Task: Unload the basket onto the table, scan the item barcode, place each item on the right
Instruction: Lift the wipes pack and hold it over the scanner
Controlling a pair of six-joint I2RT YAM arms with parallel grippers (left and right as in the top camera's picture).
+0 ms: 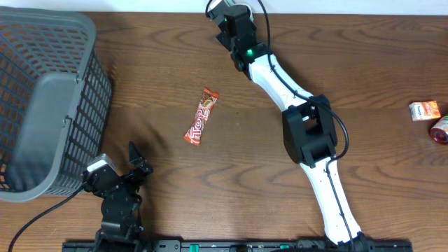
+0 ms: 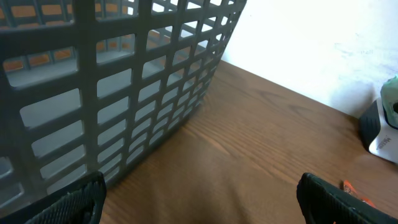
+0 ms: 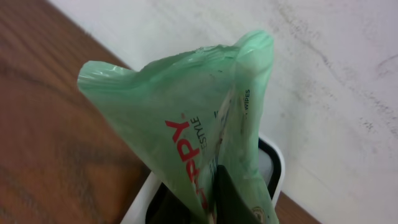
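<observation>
The clear wood beside the orange packet is to the right in the overhead view, so my right gripper will swing back that way next to release the wipes.
My right gripper is shut on a green wipes packet with red lettering, one dark finger pressed against its side. The packet hangs over a white scanner with a black window, next to the white wall. From overhead the right arm reaches to the table's far edge, where the gripper sits; the packet cannot be made out there. My left gripper stands open low over the wood near the front left. Nothing lies between its wide-apart fingertips. No barcode shows on the packet.
A grey mesh basket fills the left side, its wall close to the left gripper. An orange-red candy bar lies mid-table. An orange packet and a red item sit at the right edge.
</observation>
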